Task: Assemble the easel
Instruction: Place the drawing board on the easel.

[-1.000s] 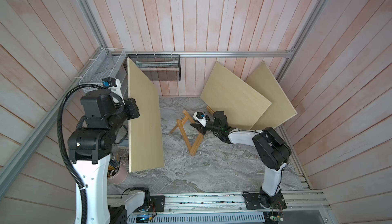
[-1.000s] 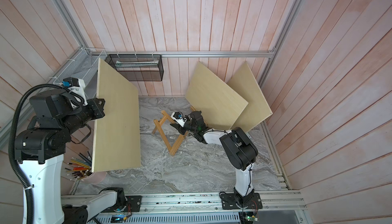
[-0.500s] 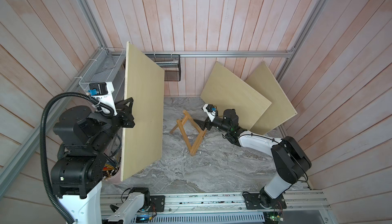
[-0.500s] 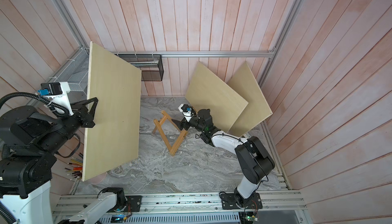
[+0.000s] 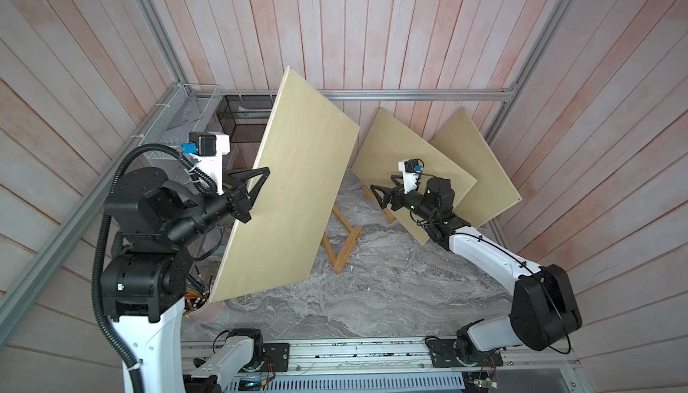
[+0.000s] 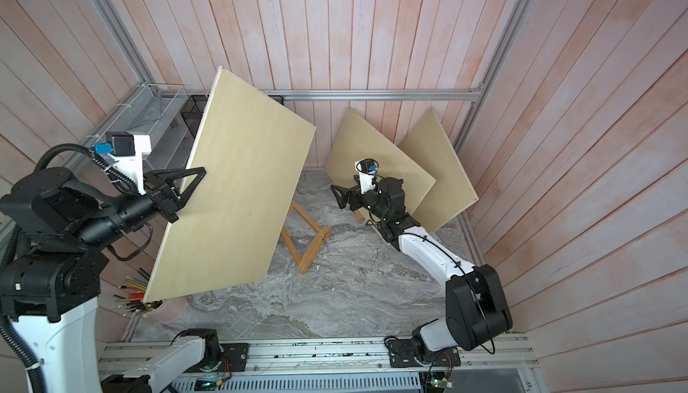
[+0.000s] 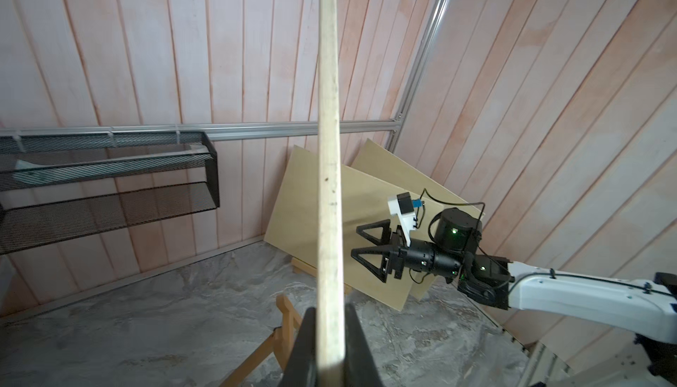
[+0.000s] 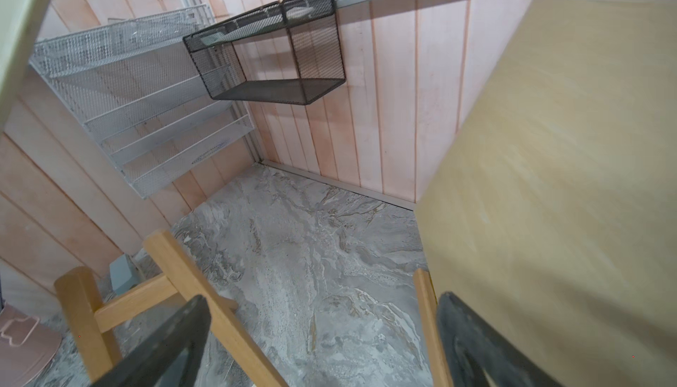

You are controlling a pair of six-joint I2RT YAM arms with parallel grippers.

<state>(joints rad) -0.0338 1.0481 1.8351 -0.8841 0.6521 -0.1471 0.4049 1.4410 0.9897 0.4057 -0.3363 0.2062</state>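
Observation:
The easel frame (image 5: 344,246) (image 7: 284,337) is below and farther outward. I should move my left gripper down and outward next and rest the board on the frame to let it go.
My left gripper (image 5: 260,185) (image 6: 191,186) is shut on the edge of a large pale wooden board (image 5: 298,194) (image 6: 238,201), holding it tilted in the air. In the left wrist view both black fingers (image 7: 307,345) clamp the board's thin edge (image 7: 328,147). The wooden easel frame (image 5: 344,246) (image 6: 309,242) stands on the marble floor, partly hidden behind that board. My right gripper (image 5: 378,195) (image 6: 335,195) (image 7: 357,242) hangs open above the easel's far side. In the right wrist view its spread jaws (image 8: 322,304) hold nothing, with easel bars (image 8: 190,275) below.
Two more boards (image 5: 409,171) (image 5: 476,171) lean against the back wall just behind the right gripper. A black mesh basket (image 5: 242,115) and a white wire rack (image 5: 175,127) hang in the back left corner. A pink cup of pencils (image 6: 160,305) stands at the front left.
The left arm has swung the board up and over toward the middle, so it covers part of the easel. The right gripper has opened, let go of the easel and drawn back to the right.

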